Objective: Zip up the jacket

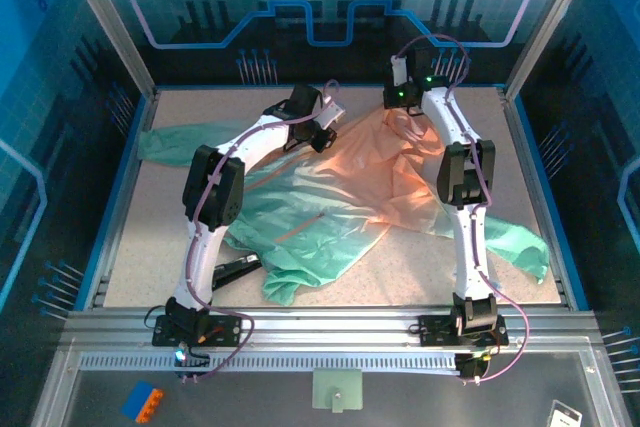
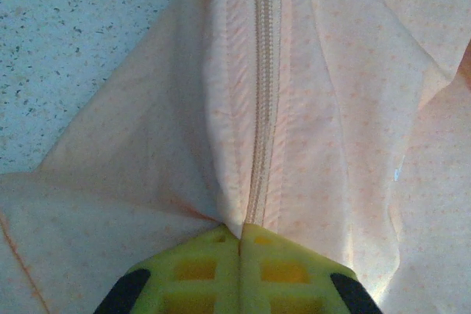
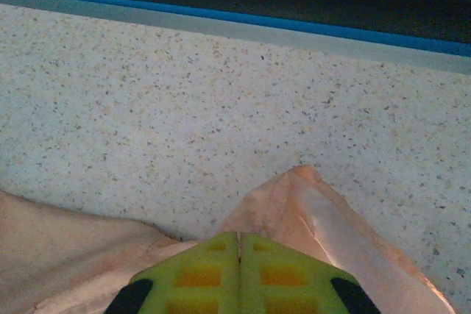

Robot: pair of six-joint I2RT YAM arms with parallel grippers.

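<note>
The zipper's teeth are already joined, so my right gripper should next open its shut fingers in place to let go of the jacket's raised peach fold [image 1: 394, 119] [image 3: 266, 215] between them.
The jacket [image 1: 340, 202] lies spread over the table, peach-orange at the far right and mint green towards the near left. My left gripper [image 1: 322, 134] is at the peach part's far left edge. In the left wrist view its jaws are shut [image 2: 241, 229] on the fabric right at the orange zipper [image 2: 263, 71], which runs straight away from the fingertips with its teeth joined. My right gripper [image 1: 402, 115] is at the jacket's far end. Its jaws are shut [image 3: 239, 237] on a raised fold of peach fabric [image 3: 316, 196] above the speckled table.
A small black tool [image 1: 235, 269] lies on the table by the left arm, beside the green hem. The blue back rim [image 3: 235, 20] of the table is close beyond the right gripper. A blue-and-orange block [image 1: 142, 402] sits on the near ledge.
</note>
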